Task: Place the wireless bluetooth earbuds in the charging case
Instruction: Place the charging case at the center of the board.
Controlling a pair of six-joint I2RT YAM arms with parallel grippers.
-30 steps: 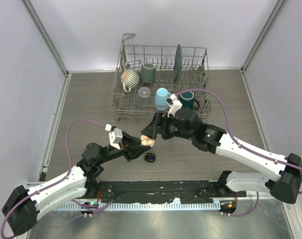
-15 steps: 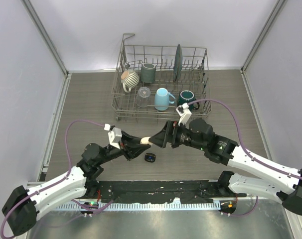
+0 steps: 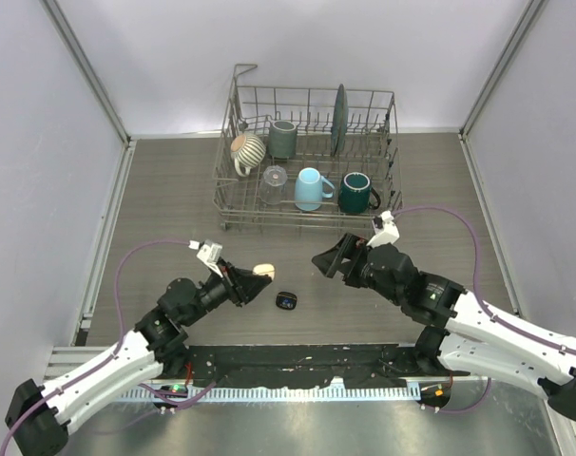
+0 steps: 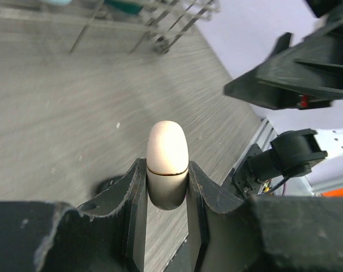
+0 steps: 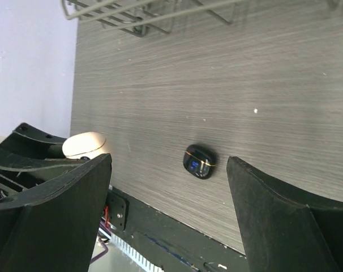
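Note:
My left gripper needs to go down next and let go of the cream-pink case on the bare tabletop beside the black case (image 3: 286, 301), because that free spot is below it.
My left gripper (image 3: 253, 278) is shut on a pale cream-pink charging case (image 3: 262, 271), egg-shaped and closed, with a thin seam around it. The left wrist view shows the case (image 4: 167, 156) pinched between both fingers, held above the table. A black charging case (image 3: 286, 301) with a small blue display lies on the table just right of it, and also shows in the right wrist view (image 5: 199, 161). My right gripper (image 3: 328, 260) is open and empty, right of both cases; its jaws stand wide apart above the black case (image 5: 167, 170). No earbuds are in view.
A wire dish rack (image 3: 233, 211) stands at the back with a striped mug (image 3: 247, 150), a grey mug (image 3: 283, 139), a glass (image 3: 275, 177), a light blue mug (image 3: 309, 188), a dark green mug (image 3: 355, 192) and a plate (image 3: 338, 118). The table's black front edge (image 3: 297, 359) is near.
My right gripper has drawn back to the right, away from the cream-pink case. My left gripper has pulled back a little to the left, still holding the case.

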